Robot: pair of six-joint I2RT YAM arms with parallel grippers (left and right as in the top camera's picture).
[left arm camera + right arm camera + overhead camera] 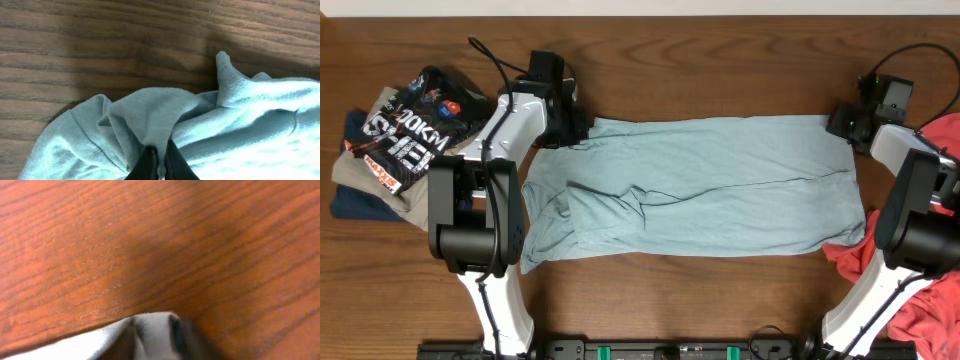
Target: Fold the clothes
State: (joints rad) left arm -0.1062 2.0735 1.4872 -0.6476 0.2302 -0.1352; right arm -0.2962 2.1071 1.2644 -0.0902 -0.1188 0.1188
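Observation:
The T-shirt (720, 185) still lies spread, so the robot's left gripper should next bring the pinched far corner back over the bunched folds and let it go.
The pale blue-grey T-shirt (720, 185) lies spread lengthwise across the middle of the table, with bunched folds at its left end. My left gripper (576, 126) is at its far left corner. In the left wrist view the dark jaws (161, 161) are shut on a raised fold of the T-shirt (150, 115). My right gripper (843, 122) is at the far right corner. In the blurred right wrist view a tip of the T-shirt (152, 332) sits between dark fingers (156, 342) that are not yet shut on it. A coral-red garment (920, 305) lies crumpled at the front right, partly under the right arm.
A pile of folded clothes, topped by a dark printed shirt (405, 135), sits at the left edge. The right arm's gripper stands over the T-shirt's right end. Bare wooden table (720, 70) lies behind the T-shirt.

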